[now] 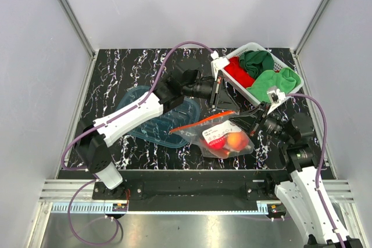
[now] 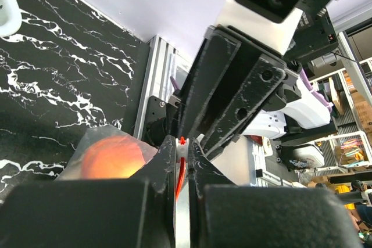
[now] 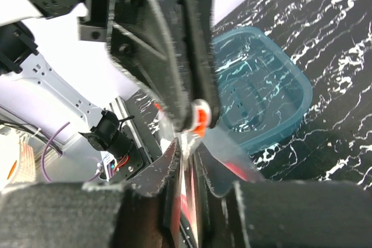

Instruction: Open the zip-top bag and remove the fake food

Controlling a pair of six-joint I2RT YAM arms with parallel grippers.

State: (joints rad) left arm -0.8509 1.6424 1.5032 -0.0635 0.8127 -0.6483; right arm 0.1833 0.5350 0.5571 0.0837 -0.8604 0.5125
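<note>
My left gripper drags the slider back along the bag's zip next and releases it at the zip's end by the blue tub, since it is still at the opposite end.
The zip-top bag hangs over the front middle of the table, with its orange-red zip strip along the far edge. A red fruit and an orange fruit are inside it. My left gripper is shut on the white slider at the strip's right end. The orange fruit shows through the plastic. My right gripper is shut on the bag's edge just below the slider. The two grippers meet tip to tip.
A translucent blue tub lies left of the bag, partly under my left arm, and shows in the right wrist view. A white basket with red and green cloths stands at the back right, close behind both grippers.
</note>
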